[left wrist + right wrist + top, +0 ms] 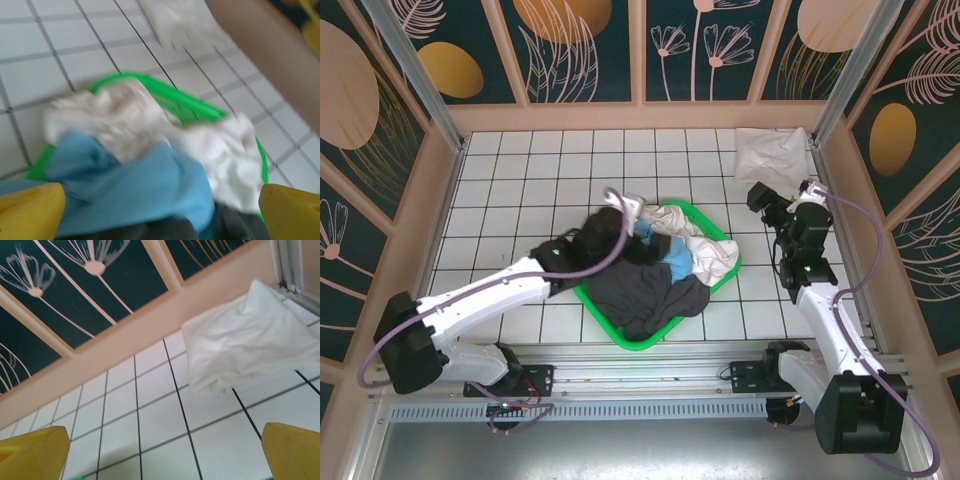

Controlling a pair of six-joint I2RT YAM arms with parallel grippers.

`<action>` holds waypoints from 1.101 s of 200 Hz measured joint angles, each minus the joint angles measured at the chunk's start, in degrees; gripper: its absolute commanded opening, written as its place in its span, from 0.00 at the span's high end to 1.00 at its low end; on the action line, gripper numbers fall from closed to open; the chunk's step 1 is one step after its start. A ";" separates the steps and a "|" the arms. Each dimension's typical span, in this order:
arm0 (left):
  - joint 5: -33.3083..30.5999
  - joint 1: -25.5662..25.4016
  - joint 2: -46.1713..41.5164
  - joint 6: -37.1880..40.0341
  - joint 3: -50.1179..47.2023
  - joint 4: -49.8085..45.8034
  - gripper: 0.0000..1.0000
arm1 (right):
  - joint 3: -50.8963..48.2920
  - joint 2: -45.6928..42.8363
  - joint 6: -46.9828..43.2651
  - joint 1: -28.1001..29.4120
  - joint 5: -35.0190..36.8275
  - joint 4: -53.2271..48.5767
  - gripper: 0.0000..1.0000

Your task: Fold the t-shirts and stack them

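Observation:
Next, my open left gripper moves back toward the base and down onto the dark t-shirt's edge beside the white one, where it reaches the green basket's rim.
A pile of t-shirts fills the green basket: a dark charcoal one, a light blue one and white ones. My left gripper hangs open just above the pile's back left. In the left wrist view its yellow fingers straddle the blue t-shirt, with white t-shirts beyond and nothing held. A folded white t-shirt lies in the back right corner. My right gripper stands open and empty over bare tiles, just short of that folded white t-shirt.
The basket rim sits on a white tiled table. Dark teal walls with peach-coloured frames and metal posts close in the back and sides. The right arm's cable loops near the right wall.

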 measured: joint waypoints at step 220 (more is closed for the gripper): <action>-10.75 -6.84 20.96 22.93 5.62 -4.76 0.98 | 0.20 -4.79 -1.20 -2.05 -1.97 -13.05 0.01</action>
